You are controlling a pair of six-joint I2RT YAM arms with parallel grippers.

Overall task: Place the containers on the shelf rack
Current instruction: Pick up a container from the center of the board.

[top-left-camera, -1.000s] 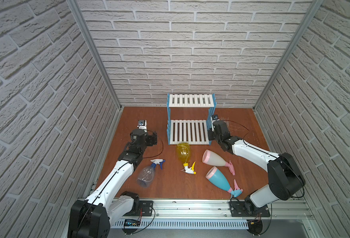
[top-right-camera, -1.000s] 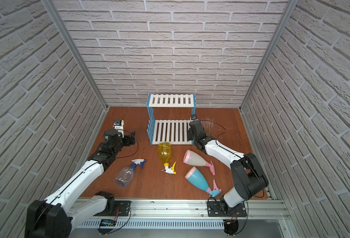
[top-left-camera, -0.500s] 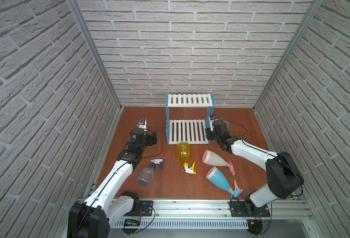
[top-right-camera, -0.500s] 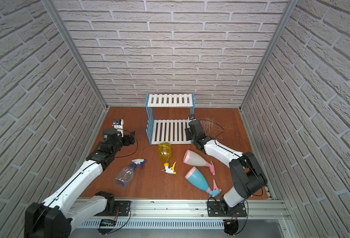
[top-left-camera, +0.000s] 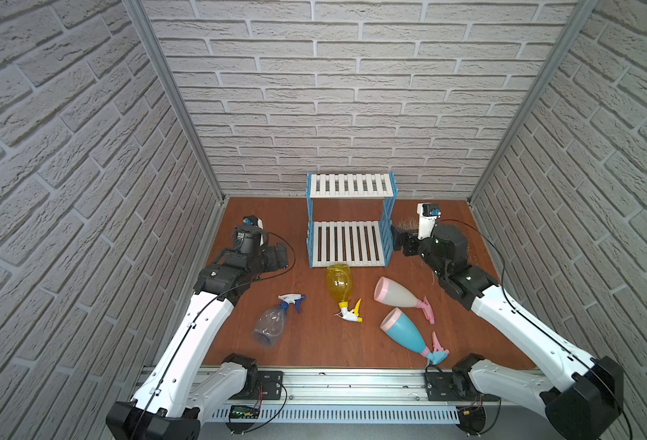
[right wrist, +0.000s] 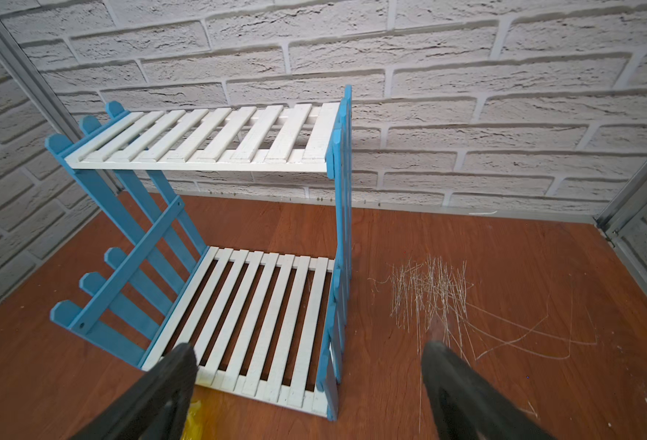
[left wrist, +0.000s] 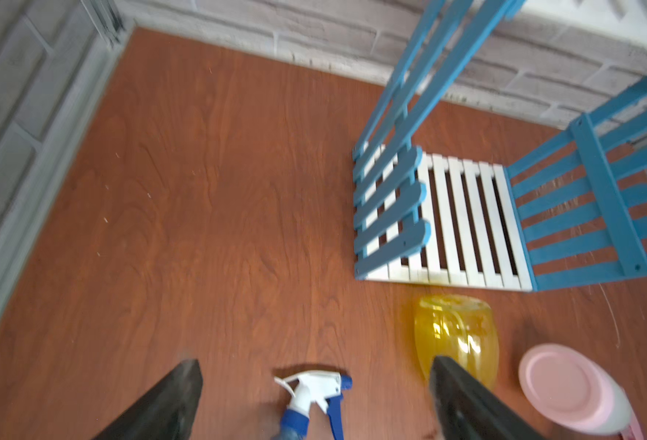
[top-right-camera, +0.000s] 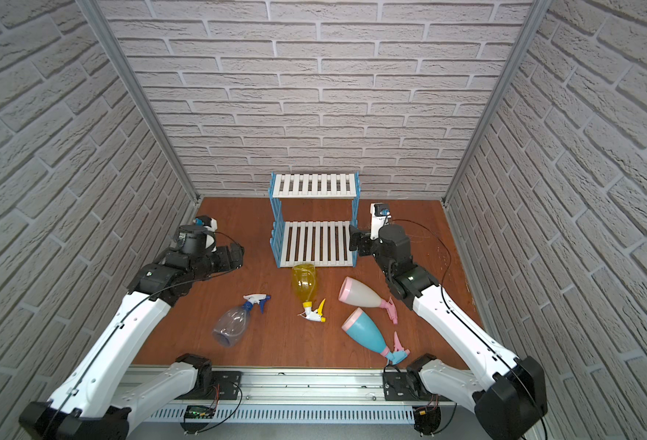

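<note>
My left gripper is above the blue trigger (top-left-camera: 298,306) (left wrist: 335,418), which stands out from the clear bottle's white nozzle. My left gripper needs to go down next, with its open fingers to either side of the trigger.
The shelf rack (top-left-camera: 349,236) stands upright at the back middle in both top views, both white shelves bare. All of the containers lie on their sides in front of it: clear bottle (top-left-camera: 270,324), yellow bottle (top-left-camera: 338,282) with its base at the rack's front edge, cream bottle (top-left-camera: 394,297) and light blue bottle (top-left-camera: 404,329). My left gripper (top-left-camera: 280,257) is open and empty left of the rack; in the left wrist view it (left wrist: 314,364) hovers over the clear bottle's nozzle (left wrist: 314,388). My right gripper (right wrist: 308,349) is open, its fingers clear of the rack's right side frame (right wrist: 337,343).
Brick walls close in the wooden floor (top-left-camera: 245,335) on three sides. A metal rail (top-left-camera: 352,384) with the arm bases runs along the front. Pale scratches (right wrist: 428,297) mark the floor right of the rack.
My right gripper went from shut on the rack's right side frame to open, letting it go. The rack shifted slightly left. The left arm rose somewhat.
</note>
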